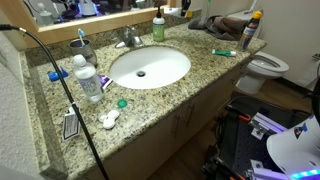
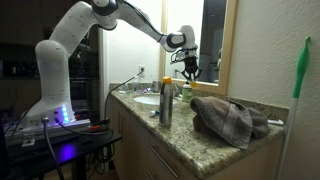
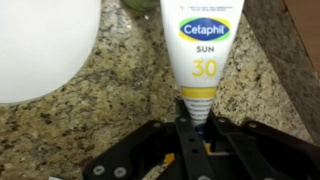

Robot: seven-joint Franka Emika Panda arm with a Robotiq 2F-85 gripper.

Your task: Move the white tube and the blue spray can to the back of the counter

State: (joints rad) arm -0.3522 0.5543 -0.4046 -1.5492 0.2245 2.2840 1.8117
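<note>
My gripper moves away from the sink next and lowers the white tube onto the bare granite beyond the green soap bottle. That back counter part stands empty.
In the wrist view my gripper (image 3: 195, 110) is shut on the lower end of the white tube (image 3: 205, 45), which carries blue, yellow and orange print. The tube hangs over the speckled granite counter (image 3: 110, 100), beside the white sink (image 3: 40, 50). In an exterior view the gripper (image 2: 187, 68) hangs well above the counter (image 2: 200, 145) near the mirror. The blue spray can (image 1: 251, 30) (image 2: 166, 100), tall with a yellow top, stands upright at the counter's far end, near the front edge, apart from the gripper.
An oval sink (image 1: 150, 66) with a chrome faucet (image 1: 128, 40) fills the middle of the counter. A green soap bottle (image 1: 158, 28) stands behind it and a clear bottle (image 1: 88, 80) stands beside it. A crumpled towel (image 2: 230, 115) lies near the can. A small green tube (image 1: 225, 52) lies there too.
</note>
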